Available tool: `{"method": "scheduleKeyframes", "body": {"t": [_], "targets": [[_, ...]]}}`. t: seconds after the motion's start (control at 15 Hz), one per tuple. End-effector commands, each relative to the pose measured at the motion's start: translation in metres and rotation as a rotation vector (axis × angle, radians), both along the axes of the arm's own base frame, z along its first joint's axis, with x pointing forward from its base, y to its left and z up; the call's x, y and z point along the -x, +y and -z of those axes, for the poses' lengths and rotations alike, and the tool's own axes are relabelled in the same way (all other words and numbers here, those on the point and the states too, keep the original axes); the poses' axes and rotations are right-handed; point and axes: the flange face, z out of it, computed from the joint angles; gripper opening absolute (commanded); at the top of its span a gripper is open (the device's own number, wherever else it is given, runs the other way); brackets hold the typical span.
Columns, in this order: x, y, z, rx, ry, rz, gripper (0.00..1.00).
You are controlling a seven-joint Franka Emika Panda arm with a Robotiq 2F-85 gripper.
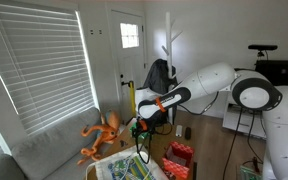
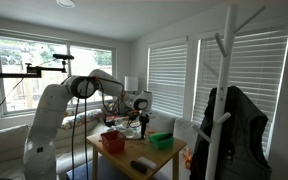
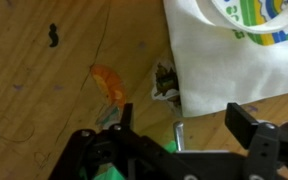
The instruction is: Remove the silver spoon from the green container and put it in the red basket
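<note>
The thin silver spoon's handle (image 3: 179,135) sticks out between my gripper's open fingers, so I'll ease toward the green container and close on that handle next.
The green container (image 2: 161,141) stands on the wooden table next to the red basket (image 2: 112,142), which also shows in an exterior view (image 1: 179,155). My gripper (image 2: 139,124) hangs over the table between and above them. In the wrist view the gripper (image 3: 182,107) is open, fingers wide apart. The silver spoon's handle (image 3: 178,133) sticks out between the fingers and touches neither. Its bowl is hidden under the gripper body. Bits of the green container (image 3: 169,146) show beneath the gripper.
A white printed cloth (image 3: 244,40) lies on the table ahead of the gripper, with an orange scrap (image 3: 109,85) beside it. An orange long-limbed toy (image 1: 102,135) sits on the sofa. A dark flat object (image 2: 144,165) lies near the table's front. A coat rack (image 2: 224,100) stands close by.
</note>
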Motion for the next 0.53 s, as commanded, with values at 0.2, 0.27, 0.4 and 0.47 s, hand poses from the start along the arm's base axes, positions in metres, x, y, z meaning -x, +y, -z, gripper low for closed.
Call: {"method": "scheduleKeyframes", "body": {"t": [0.2,0.27,0.4,0.47], "targets": [[-0.017,-0.0057,0.0015,-0.01,0.042,0.071,0.91],[-0.0178,-0.0073,0.0017,-0.009,0.048,0.076,0.86],[-0.0189,-0.0091,0.0031,-0.007,0.056,0.084,0.65],[-0.0193,-0.0096,0.003,-0.008,0.054,0.088,0.58]]}}
